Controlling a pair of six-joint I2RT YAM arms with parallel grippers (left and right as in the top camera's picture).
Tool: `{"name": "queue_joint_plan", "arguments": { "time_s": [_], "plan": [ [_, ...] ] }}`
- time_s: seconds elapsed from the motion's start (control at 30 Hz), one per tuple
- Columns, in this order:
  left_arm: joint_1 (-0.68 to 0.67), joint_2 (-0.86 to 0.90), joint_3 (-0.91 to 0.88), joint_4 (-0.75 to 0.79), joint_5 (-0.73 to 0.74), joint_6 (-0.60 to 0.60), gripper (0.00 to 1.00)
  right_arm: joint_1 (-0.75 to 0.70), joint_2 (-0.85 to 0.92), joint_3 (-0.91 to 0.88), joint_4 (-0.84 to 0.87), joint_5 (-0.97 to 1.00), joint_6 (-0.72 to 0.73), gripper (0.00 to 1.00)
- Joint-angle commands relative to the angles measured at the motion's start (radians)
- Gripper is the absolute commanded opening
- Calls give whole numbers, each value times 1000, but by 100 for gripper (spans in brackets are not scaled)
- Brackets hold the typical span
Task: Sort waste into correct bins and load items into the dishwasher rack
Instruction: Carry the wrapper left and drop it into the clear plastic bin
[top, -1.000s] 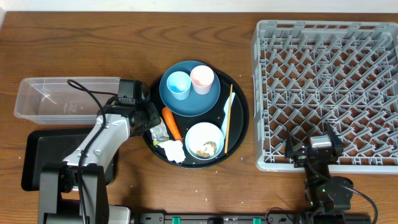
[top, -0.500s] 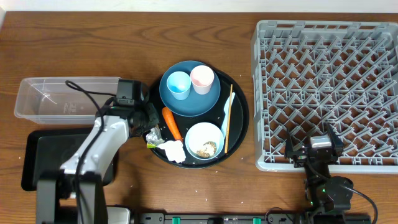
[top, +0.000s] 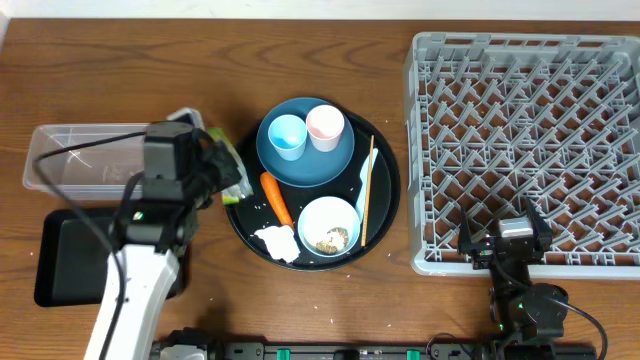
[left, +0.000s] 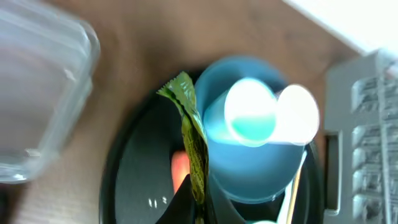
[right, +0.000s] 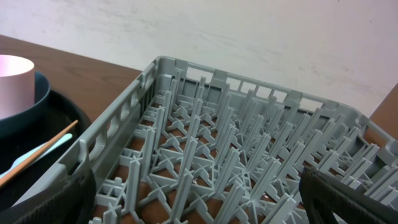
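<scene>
My left gripper swings down next over the clear tub's end farthest from the round black tray, because the open tub is empty.
My left gripper (top: 224, 182) is shut on the yellow-green wrapper (top: 233, 170) and holds it up over the left rim of the round black tray, just right of the clear tub (top: 70, 160). In the left wrist view the wrapper (left: 191, 130) hangs from the shut jaws (left: 200, 202). The carrot (top: 276, 198), the tissue (top: 277, 241) and the white bowl (top: 329, 226) with scraps lie on the round tray. The blue plate (top: 305, 165) carries the light-blue cup (top: 287, 136) and the pink cup (top: 325, 127). My right gripper (top: 503, 243) is open at the rack's (top: 530, 150) front edge.
The round black tray (top: 388, 190) also holds the white spoon (top: 359, 185) and the chopstick (top: 367, 190). The shallow black tray (top: 58, 262) lies front left, partly under my left arm. The right wrist view shows the rack's pegs (right: 236, 155) between the open fingers.
My left gripper has lifted the wrapper off the round tray and moved up and to the left, toward the clear tub. The right arm has not moved.
</scene>
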Motion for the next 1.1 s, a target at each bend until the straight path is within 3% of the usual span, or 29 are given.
{"name": "queue_joint_plan", "arguments": {
  "time_s": [0.0,0.13,0.4,0.87,1.07],
  "plan": [
    [32,-55,23,11,-145,58,6,-6,-4,-2,-4,3,-5,99],
    [87,-107,23,35,-316,77,6,-6,-4,-2,-4,3,-5,99],
    [274,-54,23,134,-321,102,6,-6,-4,-2,-4,3,-5,99],
    [710,288,23,391,92,-125,6,-6,-4,-2,-4,3,-5,99],
    [782,441,23,493,240,-177,6,-6,-4,-2,-4,3,-5,99]
  ]
}}
